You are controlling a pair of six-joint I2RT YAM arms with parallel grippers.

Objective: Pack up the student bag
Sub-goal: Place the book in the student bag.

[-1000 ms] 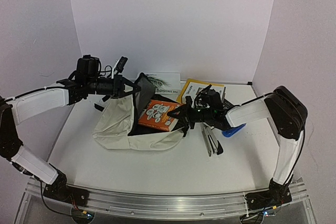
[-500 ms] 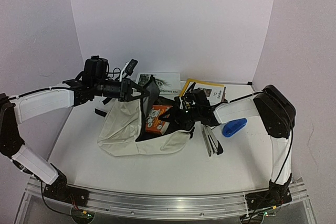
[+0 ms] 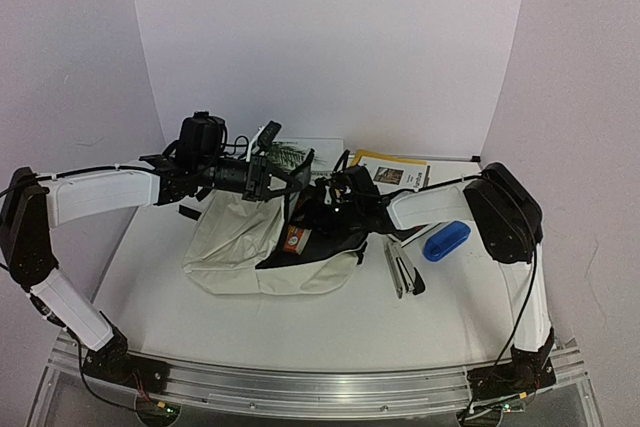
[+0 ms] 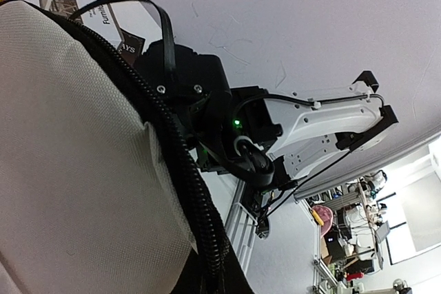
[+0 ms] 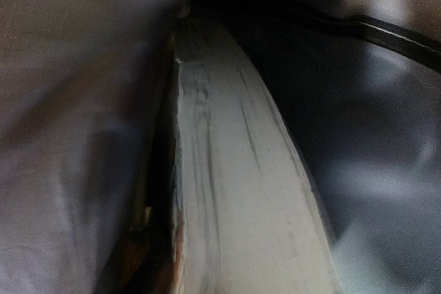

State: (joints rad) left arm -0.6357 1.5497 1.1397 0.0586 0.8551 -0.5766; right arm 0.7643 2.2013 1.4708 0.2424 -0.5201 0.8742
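Next, my left gripper lowers to the left in the top view, over the bag's cream side (image 3: 217, 239), and releases the bag's flap, which overhangs the orange book.
The student bag (image 3: 235, 247) lies cream and slumped at mid-table, its mouth facing right. My left gripper (image 3: 280, 171) is shut on the bag's upper flap and holds it up; the left wrist view shows cream fabric (image 4: 69, 156) and the black zipper (image 4: 176, 163) at left, the right arm and the room at right. An orange book (image 3: 293, 239) stands on edge inside the mouth, mostly hidden. My right gripper (image 3: 325, 209) reaches into the opening at the book; its fingers are hidden. Close up in the right wrist view are the book's white page edge (image 5: 234, 191) and the dark lining (image 5: 372, 135).
Right of the bag lie a black-and-silver stapler (image 3: 402, 269) and a blue object (image 3: 446, 240). A yellow-edged booklet (image 3: 398, 169) and a white booklet with a palm leaf (image 3: 312, 153) lie at the back. Lilac walls close in on three sides.
The right arm has pushed the orange book left, from lying across the bag's mouth to standing inside it. The left gripper has moved right with the flap, lowering it slightly.
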